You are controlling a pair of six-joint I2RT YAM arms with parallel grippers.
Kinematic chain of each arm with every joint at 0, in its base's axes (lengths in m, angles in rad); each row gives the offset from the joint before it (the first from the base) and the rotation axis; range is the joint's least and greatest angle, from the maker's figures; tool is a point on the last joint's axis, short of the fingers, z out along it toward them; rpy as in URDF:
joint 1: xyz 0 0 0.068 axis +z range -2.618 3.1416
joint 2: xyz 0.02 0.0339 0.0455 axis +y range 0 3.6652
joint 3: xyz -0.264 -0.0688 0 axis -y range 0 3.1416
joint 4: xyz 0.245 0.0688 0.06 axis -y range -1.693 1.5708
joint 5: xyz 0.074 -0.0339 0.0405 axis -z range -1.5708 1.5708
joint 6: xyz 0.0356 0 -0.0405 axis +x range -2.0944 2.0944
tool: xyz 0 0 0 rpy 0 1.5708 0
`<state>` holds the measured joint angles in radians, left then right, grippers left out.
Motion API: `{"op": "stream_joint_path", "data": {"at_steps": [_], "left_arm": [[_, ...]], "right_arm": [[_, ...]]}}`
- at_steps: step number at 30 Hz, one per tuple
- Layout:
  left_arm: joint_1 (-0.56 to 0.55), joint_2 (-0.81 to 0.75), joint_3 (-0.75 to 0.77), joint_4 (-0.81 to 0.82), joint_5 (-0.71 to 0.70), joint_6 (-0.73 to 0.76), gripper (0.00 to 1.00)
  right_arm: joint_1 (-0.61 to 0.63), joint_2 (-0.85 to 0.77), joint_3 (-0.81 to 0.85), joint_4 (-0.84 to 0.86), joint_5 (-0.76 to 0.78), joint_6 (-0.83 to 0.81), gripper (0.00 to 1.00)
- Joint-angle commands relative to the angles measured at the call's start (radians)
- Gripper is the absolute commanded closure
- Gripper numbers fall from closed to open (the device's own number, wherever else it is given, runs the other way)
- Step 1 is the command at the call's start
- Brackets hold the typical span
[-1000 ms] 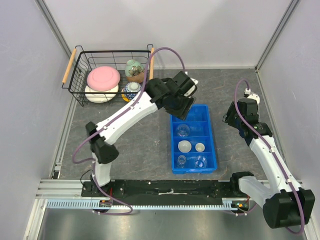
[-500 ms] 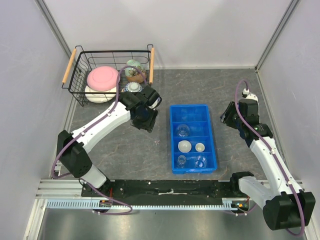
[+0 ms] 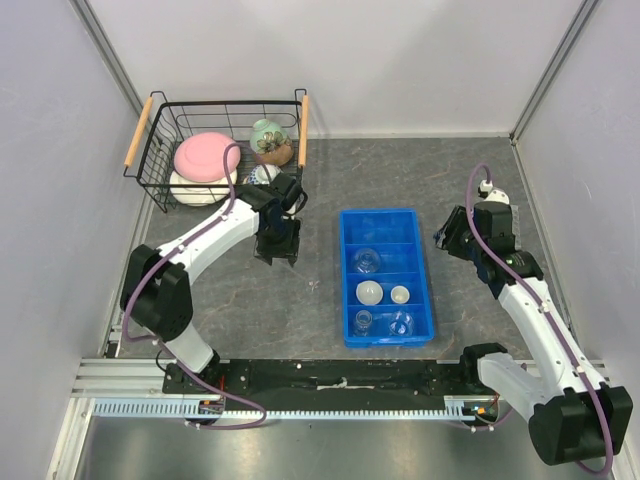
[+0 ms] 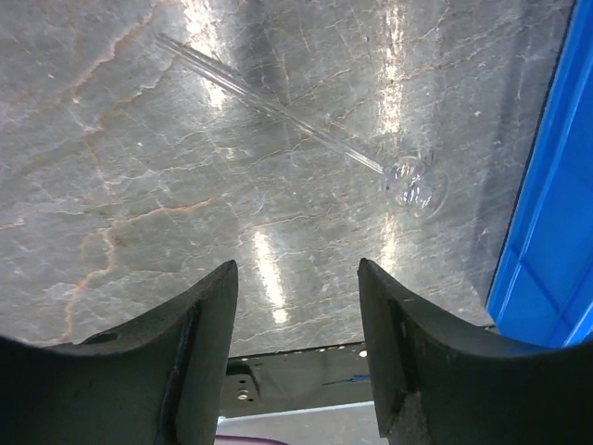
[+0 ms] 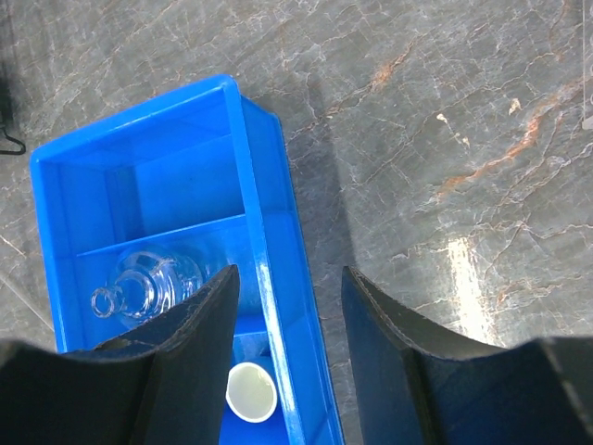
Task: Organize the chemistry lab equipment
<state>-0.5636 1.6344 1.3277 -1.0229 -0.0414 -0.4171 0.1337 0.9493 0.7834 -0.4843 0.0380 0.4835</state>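
My left gripper should next go down to the stem beside the bulb, which is below, and turn its fingers to straddle the glass, because the glass runs at a slant to them.
A blue divided tray (image 3: 346, 280) holds a clear round flask (image 3: 365, 260), two little white dishes (image 3: 370, 292) and more clear flasks (image 3: 400, 323) at its near end. A clear long-stemmed glass piece with a round bulb (image 4: 412, 181) lies on the table left of the tray; it shows faintly in the top view (image 3: 313, 285). My left gripper (image 3: 277, 247) is open and empty over the table, short of that piece (image 4: 296, 271). My right gripper (image 3: 448, 236) is open and empty over the tray's right rim (image 5: 289, 275), with a flask (image 5: 148, 278) and a dish (image 5: 252, 391) below. No blue-capped tubes show.
A black wire basket (image 3: 160, 150) with wooden handles stands at the back left, holding a pink lid (image 3: 207, 153) and patterned ceramic pieces (image 3: 268, 140). The tray's far compartment (image 3: 378, 225) holds nothing. Grey walls enclose the table on three sides.
My left arm has swung from above the tray's far end leftward and down over the table beside the tray. My right gripper has shifted slightly left.
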Motion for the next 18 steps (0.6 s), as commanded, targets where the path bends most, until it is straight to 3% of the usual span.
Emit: {"op": "stream_joint_path", "data": {"at_steps": [1,18], "left_arm": [[-0.001,0.039,-0.031,0.073,0.037,-0.169,0.40],[-0.002,0.082,-0.134,0.198,0.094,-0.528,0.41]], "right_arm": [[0.009,-0.033,-0.022,0.047,-0.023,0.017,0.44],[0.024,-0.083,-0.070,0.073,-0.069,0.020,0.44]]}}
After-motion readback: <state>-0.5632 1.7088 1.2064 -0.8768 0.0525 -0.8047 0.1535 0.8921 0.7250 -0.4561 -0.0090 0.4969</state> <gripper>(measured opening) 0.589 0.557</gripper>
